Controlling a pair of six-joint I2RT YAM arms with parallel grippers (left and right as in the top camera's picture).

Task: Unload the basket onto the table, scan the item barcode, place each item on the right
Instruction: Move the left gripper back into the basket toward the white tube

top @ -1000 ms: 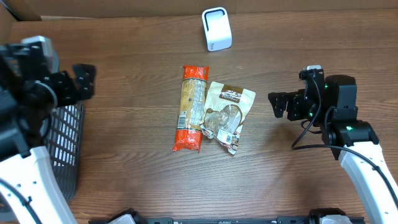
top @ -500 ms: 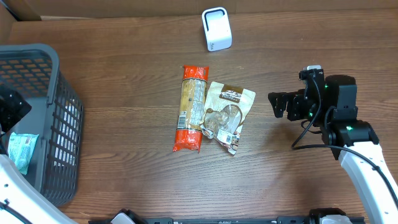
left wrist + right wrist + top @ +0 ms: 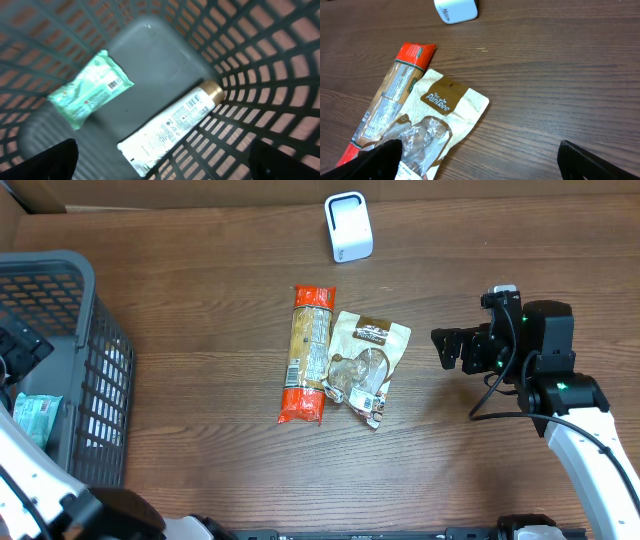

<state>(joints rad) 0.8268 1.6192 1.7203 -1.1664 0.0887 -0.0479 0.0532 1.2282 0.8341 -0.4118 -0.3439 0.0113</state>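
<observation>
I next need to lower my left gripper into the basket and rightward in its wrist view, onto the tube's white body (image 3: 201,96) rather than its gold cap, as the tube still lies on the basket's bottom.
A white barcode scanner (image 3: 348,226) stands at the back of the table, and its lower part shows in the right wrist view (image 3: 455,9). Two items lie mid-table: a long orange-red packet (image 3: 307,352) (image 3: 390,100) and a beige pouch (image 3: 368,365) (image 3: 440,120) overlapping its right side. My right gripper (image 3: 450,348) (image 3: 485,162) hovers open just right of the pouch, holding nothing. My left gripper (image 3: 20,352) (image 3: 160,167) hangs open over the inside of the grey basket (image 3: 95,370), nothing between its fingers.
Inside the basket lie a green packet (image 3: 92,87) (image 3: 30,415) and a white tube with a gold cap (image 3: 172,125). A cardboard wall (image 3: 200,192) runs along the table's back edge. Bare wood lies between the basket and the items.
My left arm has swung off the basket's back right corner toward the left edge, uncovering the basket. The right arm and the items have not moved.
</observation>
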